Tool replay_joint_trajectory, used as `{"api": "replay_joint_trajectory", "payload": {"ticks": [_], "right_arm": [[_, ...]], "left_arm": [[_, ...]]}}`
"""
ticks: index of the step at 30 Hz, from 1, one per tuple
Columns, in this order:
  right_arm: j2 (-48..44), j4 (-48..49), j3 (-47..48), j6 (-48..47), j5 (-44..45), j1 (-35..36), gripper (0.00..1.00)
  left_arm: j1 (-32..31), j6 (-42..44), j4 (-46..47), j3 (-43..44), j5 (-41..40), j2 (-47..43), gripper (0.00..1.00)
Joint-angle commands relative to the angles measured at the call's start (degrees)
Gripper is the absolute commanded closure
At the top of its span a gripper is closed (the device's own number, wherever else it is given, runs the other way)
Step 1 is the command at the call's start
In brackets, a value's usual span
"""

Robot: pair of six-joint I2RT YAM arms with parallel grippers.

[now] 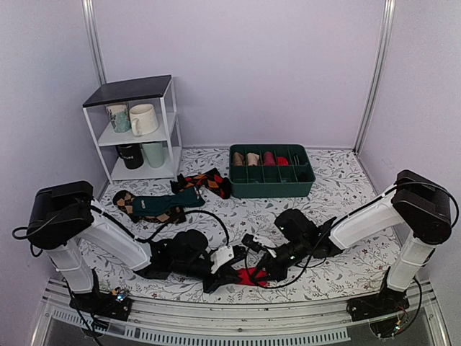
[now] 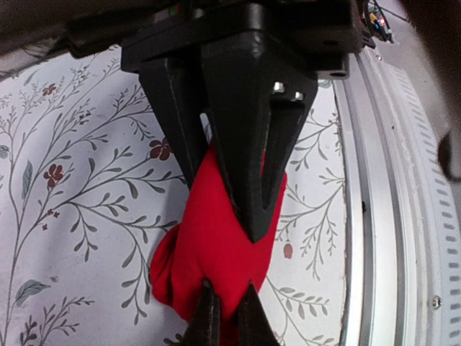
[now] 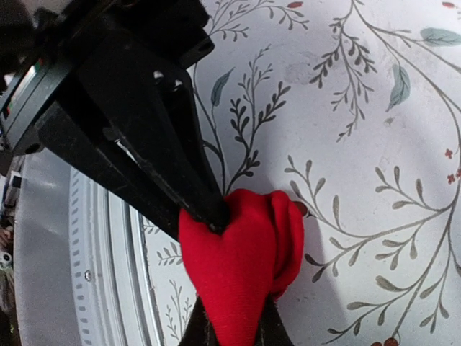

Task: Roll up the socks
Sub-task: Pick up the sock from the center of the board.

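Note:
The bin's near corner section lies outward, so I will raise my right gripper outward, then lower it into that section to release the bundle with other rolled socks.
The red socks are a bunched bundle near the table's front edge, held between both grippers. My left gripper comes in from the left and is shut on the bundle. In the left wrist view its fingers clamp the upper part of the socks. My right gripper comes in from the right and pinches the same bundle. In the right wrist view its fingertips hold the lower end of the socks. Each view shows the other gripper's fingers coming in from the top.
A dark teal sock and orange-and-black argyle socks lie at mid-left. A green divided bin with rolled socks stands at the back. A white shelf with mugs is at back left. The metal rail runs just in front.

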Motion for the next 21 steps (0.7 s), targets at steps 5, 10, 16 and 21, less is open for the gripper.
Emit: {"api": "replay_joint_trajectory", "payload": {"ticks": [5,10,16,21], "right_arm": [[4.4,-1.2,1.1,2.8,3.2,0.3,1.0],[-0.6,-1.9,0.6,5.0,5.9,-2.4,1.0],[-10.1,-5.9,4.1,7.1,12.3,-7.8,1.0],[-16.7,-11.7,11.1,9.6,17.2,-15.7,1.0]], "left_arm": [[0.3,1.1,-12.0,-0.2,-5.0,-0.4,0.8],[0.2,3.6,-13.4,-1.8,-11.5,-13.8,0.42],[3.5,5.0,-13.0,-7.7,-16.7,-29.6,0.17],[8.1,5.2,-11.4,-10.4,-14.4,-38.1,0.01]]}}
